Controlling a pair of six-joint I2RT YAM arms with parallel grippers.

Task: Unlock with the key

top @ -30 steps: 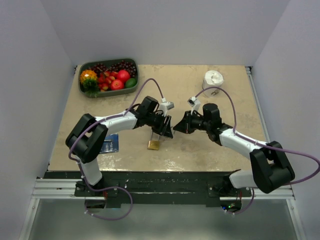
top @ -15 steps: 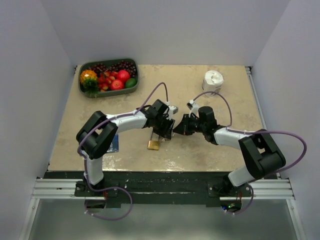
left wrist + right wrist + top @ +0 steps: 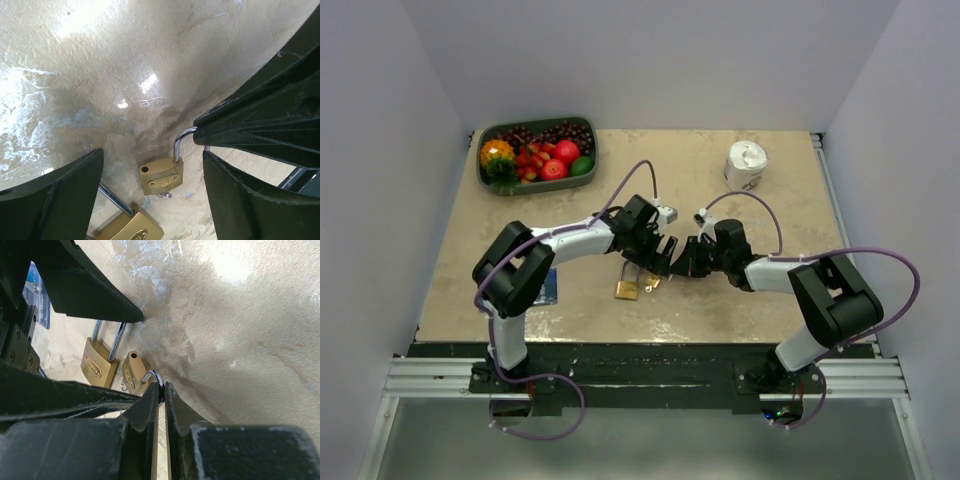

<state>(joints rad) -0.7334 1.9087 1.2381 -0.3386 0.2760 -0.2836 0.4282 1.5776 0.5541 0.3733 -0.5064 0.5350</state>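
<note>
I will move the small padlock outward with my right gripper onto the clear tabletop short of the white roll and let go of the bend, since the padlock's shackle is open.
A small brass padlock [image 3: 161, 176] lies on the table with its shackle [image 3: 178, 142] swung open, one leg out of its hole. The tiny silvery key [image 3: 165, 194] sticks out of its underside. My right gripper [image 3: 161, 388] is shut on the shackle's bend [image 3: 156, 375]; the padlock body [image 3: 133, 372] lies just ahead. My left gripper [image 3: 152, 155] is open, its jaws standing either side of this padlock without touching it. A larger brass padlock [image 3: 132, 227] lies beside it, also in the right wrist view [image 3: 97, 365]. From above, both grippers [image 3: 658, 258] [image 3: 679, 268] meet over the padlocks [image 3: 650, 283].
A green tray of fruit [image 3: 490, 182] stands at the back left. A white roll [image 3: 747, 163] stands at the back right. A blue card [image 3: 542, 286] lies left of the larger padlock [image 3: 627, 290], near the table's front edge.
My right arm has moved down with the small padlock. The left gripper has shifted slightly right, and the small padlock now shows on the table beside the larger one.
</note>
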